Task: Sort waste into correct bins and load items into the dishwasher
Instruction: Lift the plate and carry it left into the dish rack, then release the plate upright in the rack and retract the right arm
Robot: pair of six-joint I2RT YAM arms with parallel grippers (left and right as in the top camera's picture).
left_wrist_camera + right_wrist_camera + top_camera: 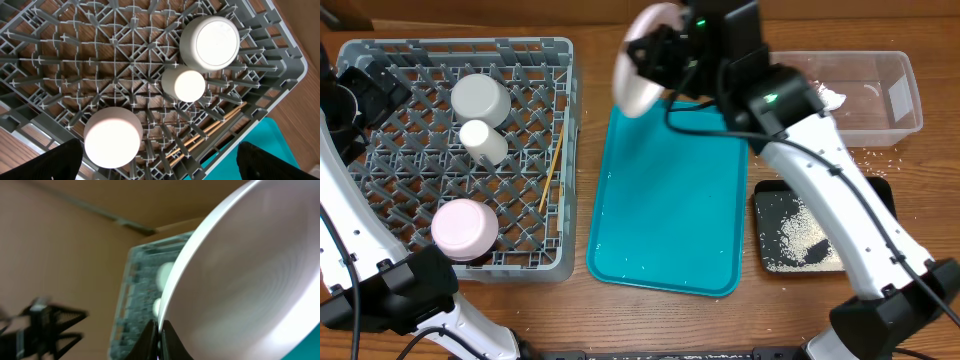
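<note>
My right gripper lowers down and to the left in the overhead view next and releases the plate's rim, since the slots beside the cup lie that way.
My right gripper [660,48] is shut on the rim of a white plate [638,70], held tilted on edge in the air above the far left corner of the teal tray. In the right wrist view the fingers [150,341] pinch the plate [250,270] edge. The grey dish rack [565,110] at left holds a bowl [480,97], a cup [483,142], another round white piece [465,228] and chopsticks [552,170]. My left gripper [160,170] hangs open and empty over the rack, above the bowl [210,42] and cup [184,84].
The teal tray [670,200] lies in the middle. At the far right stands a clear tub [890,90] holding a crumpled napkin [828,97]. In front of it a black tray [770,200] carries rice scraps [800,235]. Loose grains lie between them.
</note>
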